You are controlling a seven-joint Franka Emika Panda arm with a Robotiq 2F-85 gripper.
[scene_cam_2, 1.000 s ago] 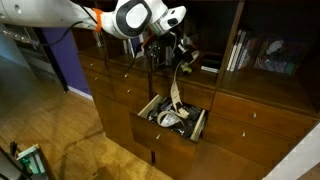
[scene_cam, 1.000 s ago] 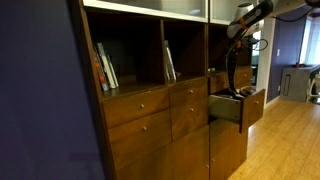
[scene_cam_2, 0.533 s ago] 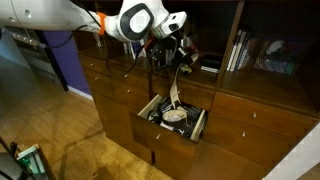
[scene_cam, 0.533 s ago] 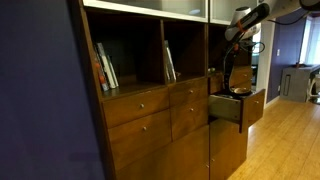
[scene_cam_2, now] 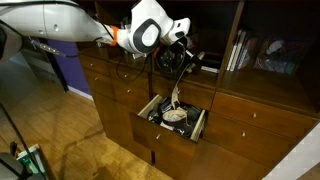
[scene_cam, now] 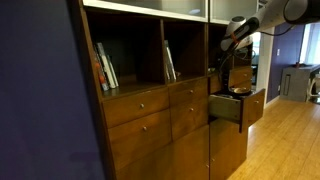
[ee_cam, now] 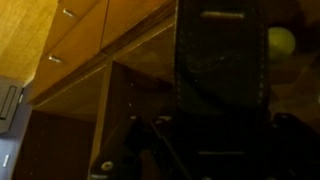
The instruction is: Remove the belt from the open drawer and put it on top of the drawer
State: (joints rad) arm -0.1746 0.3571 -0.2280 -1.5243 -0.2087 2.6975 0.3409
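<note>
The gripper lowers with the strap end onto the shelf board above the open drawer and releases it next, because that board lies over the drawer.
The narrow reddish-brown drawer (scene_cam_2: 168, 129) stands pulled open in both exterior views, its front with one knob also at the right (scene_cam: 254, 108). My gripper (scene_cam_2: 180, 63) is above it, at the mouth of the shelf compartment, shut on the pale belt (scene_cam_2: 177, 92). The belt hangs down as a strip, with its lower end coiled inside the drawer. In an exterior view the arm reaches in from the upper right, with the gripper (scene_cam: 236, 46) and the hanging belt (scene_cam: 233, 76) above the drawer. The wrist view is very dark; the belt's wide dark side (ee_cam: 220, 70) crosses it and dark parts of the jaws show at the bottom.
Shelf compartments above the drawers hold books (scene_cam: 105, 68) (scene_cam_2: 240, 48) and dark clutter (scene_cam_2: 196, 62) beside the gripper. Closed drawers with knobs (scene_cam: 140, 105) flank the open one. A yellow-green ball (ee_cam: 282, 42) shows in the wrist view. The floor is wood (scene_cam: 285, 140).
The gripper has moved slightly down and further toward the shelf compartment, lowering more of the belt into the drawer. The drawer has not moved.
</note>
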